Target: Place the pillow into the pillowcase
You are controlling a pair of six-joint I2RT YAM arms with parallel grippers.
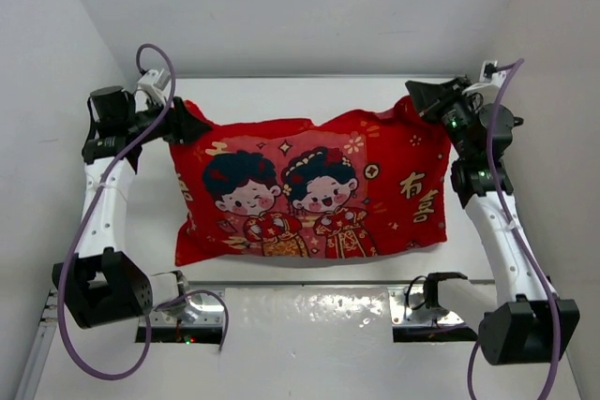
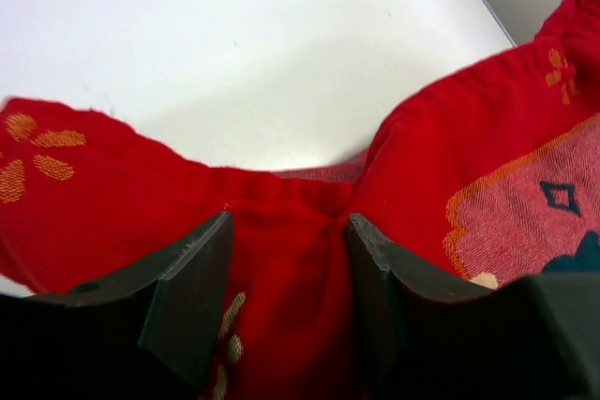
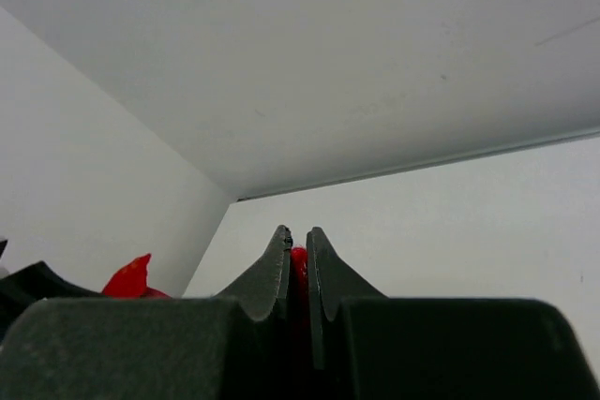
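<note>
The case's rim sags between my grippers, so my right gripper will next lift its corner high. It will then lower that corner outward over the table's far edge and let it go.
The red pillowcase [image 1: 309,189], printed with two cartoon figures, hangs over the middle of the white table. The pillow is hidden; no white fabric shows. My left gripper [image 1: 192,125] is at the case's far left corner. In the left wrist view its jaws [image 2: 289,227] stand apart, with bunched red pillowcase fabric [image 2: 94,194] lying loose between them. My right gripper [image 1: 419,100] is at the far right corner. In the right wrist view it [image 3: 296,236] is shut on a thin fold of the red pillowcase [image 3: 298,261].
White walls close in the table at the back [image 1: 300,7], left and right. A metal rail [image 1: 309,285] with the two arm bases runs along the near edge. Purple cables [image 1: 155,58] loop off both arms.
</note>
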